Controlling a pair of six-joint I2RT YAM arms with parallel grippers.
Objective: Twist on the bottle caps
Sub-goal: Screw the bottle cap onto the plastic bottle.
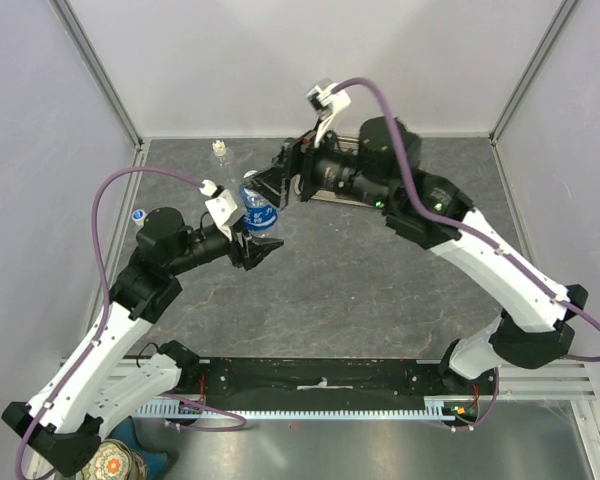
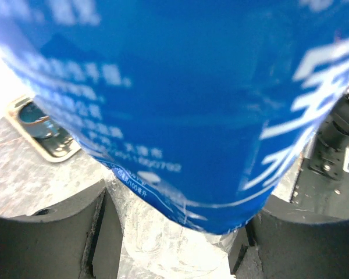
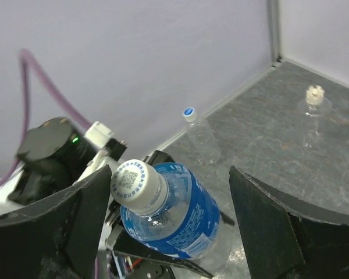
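Observation:
My right gripper swings and turns back toward the base next, as the white cap sits nearer one finger. This brings its open fingers evenly around the cap.
A clear bottle with a blue label is held tilted above the table in my left gripper, which is shut on its lower body. In the left wrist view the label fills the frame, and the fingers press the clear base. Its white cap with a printed code sits on the neck. My right gripper is open, with one jaw on each side of the cap and the left finger close to it. In the top view the right gripper is at the bottle's top.
A clear bottle with a cream cap stands at the back by the wall. Another clear bottle with a blue-white cap stands at the left edge. Grey walls and metal posts enclose the table. A patterned bowl lies below the near left corner.

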